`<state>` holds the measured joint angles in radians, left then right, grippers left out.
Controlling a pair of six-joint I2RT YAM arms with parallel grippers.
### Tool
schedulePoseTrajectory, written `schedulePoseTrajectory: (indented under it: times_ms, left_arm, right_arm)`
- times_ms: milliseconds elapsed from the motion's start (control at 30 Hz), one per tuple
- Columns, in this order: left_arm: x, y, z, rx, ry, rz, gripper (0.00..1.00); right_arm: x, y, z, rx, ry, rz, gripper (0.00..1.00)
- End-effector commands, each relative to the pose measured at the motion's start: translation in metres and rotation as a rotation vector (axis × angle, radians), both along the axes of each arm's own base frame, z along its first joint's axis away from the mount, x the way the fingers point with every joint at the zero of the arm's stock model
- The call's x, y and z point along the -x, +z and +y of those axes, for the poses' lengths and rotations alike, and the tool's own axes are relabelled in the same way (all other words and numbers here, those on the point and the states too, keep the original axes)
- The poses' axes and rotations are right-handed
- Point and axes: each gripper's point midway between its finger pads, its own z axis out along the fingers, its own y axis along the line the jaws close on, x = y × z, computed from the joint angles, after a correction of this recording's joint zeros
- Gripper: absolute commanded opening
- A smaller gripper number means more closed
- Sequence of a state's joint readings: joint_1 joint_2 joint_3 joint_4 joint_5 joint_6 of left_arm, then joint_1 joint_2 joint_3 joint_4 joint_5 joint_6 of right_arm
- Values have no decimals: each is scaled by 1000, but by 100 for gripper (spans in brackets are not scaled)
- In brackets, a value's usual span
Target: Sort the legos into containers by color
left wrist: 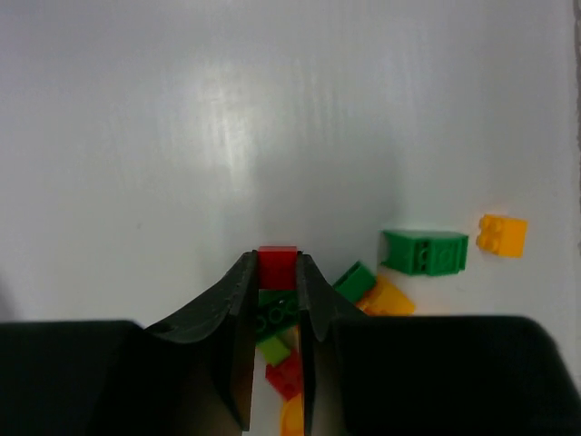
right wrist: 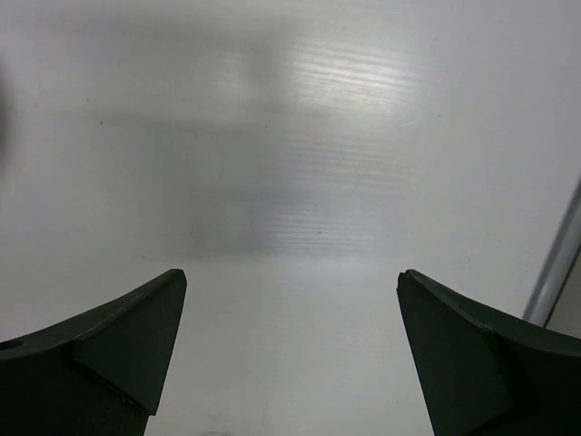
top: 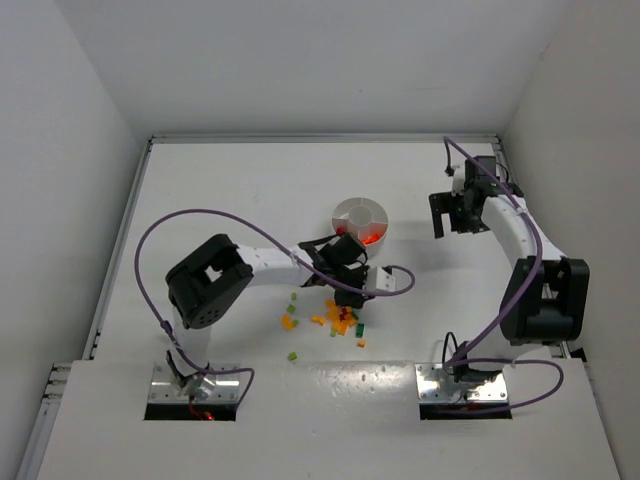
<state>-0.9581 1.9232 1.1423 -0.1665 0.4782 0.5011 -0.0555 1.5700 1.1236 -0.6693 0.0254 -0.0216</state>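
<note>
The lego in my left gripper lifts from the pile next and swings outward. It then goes down over the white dish's near wedge (top: 372, 238), since matching red bricks show there.
My left gripper (left wrist: 277, 269) is shut on a small red lego (left wrist: 277, 263), pinched at the very tips of both fingers. It hangs just over the loose legos (top: 335, 320) of red, orange, yellow and green in the middle of the table. More bricks lie under the jaws, among them a green one (left wrist: 275, 312). From above, the left gripper (top: 348, 293) sits just short of the round white dish (top: 345, 208), whose containers are wedges; one wedge holds red bricks (top: 372, 237). My right gripper (right wrist: 290, 277) stands wide open over bare table.
A large green brick (left wrist: 424, 252) and a yellow-orange brick (left wrist: 502, 235) lie to the right of the left fingers. Stray bricks sit apart from the pile (top: 292, 355). The right gripper (top: 455, 215) hovers right of the dish. White walls enclose the table.
</note>
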Motion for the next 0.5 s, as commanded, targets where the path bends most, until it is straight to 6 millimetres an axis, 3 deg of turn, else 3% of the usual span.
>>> schedulePoseTrajectory:
  times_ms: [0, 133, 267, 367, 467]
  left_arm:
    - [-26, 65, 5, 123, 108, 13, 22]
    - [-45, 112, 18, 213, 221, 23, 22]
    - [-67, 156, 48, 286, 375, 20, 22]
    - [-90, 165, 71, 290, 483, 18, 22]
    - [-114, 166, 89, 279, 559, -1, 22]
  right_arm:
    - [-20, 30, -15, 71, -50, -101, 100]
    - [-10, 32, -22, 109, 6, -80, 100]
    - [0, 40, -17, 111, 85, -111, 100]
    - [10, 31, -8, 78, 171, -87, 94]
    - [8, 43, -5, 84, 203, -153, 99]
